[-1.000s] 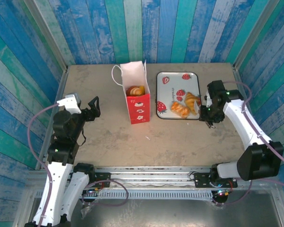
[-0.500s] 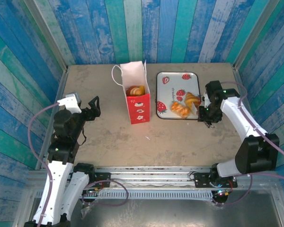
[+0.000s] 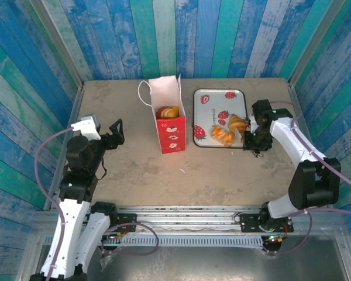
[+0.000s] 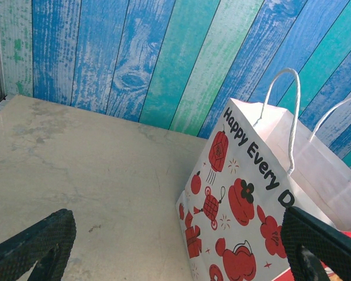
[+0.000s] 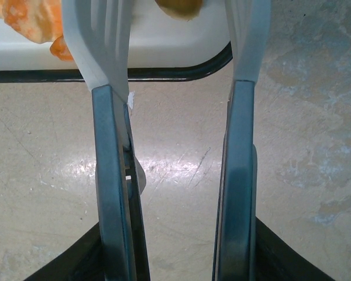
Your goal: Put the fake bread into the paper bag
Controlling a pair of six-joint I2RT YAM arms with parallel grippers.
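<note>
My open right gripper should ease farther outward and close, since the near end of the brown pastry (image 5: 178,4) is between its fingers.
The paper bag (image 3: 170,125) stands upright mid-table, white above and red below, with fake bread (image 3: 167,111) showing in its open top. Two more golden pastries (image 3: 223,136) (image 3: 238,122) lie on the white strawberry tray (image 3: 216,104). My right gripper (image 3: 246,136) hangs at the tray's right rim, open. In the right wrist view the white tips of its tongs (image 5: 99,41) reach over the tray rim (image 5: 175,71), a brown pastry (image 5: 178,4) lies loose between them and an orange one (image 5: 29,17) sits to the left. My left gripper (image 3: 114,132) is wide open, left of the bag (image 4: 251,199).
Blue and green plank walls close in the table on three sides. Bare table (image 3: 210,170) lies in front of the bag and tray. The bag's thin loop handles (image 4: 292,117) stick up on its far side.
My right gripper has crept left to the tray's right rim, its jaws a touch wider. The left arm, bag and pastries have not moved.
</note>
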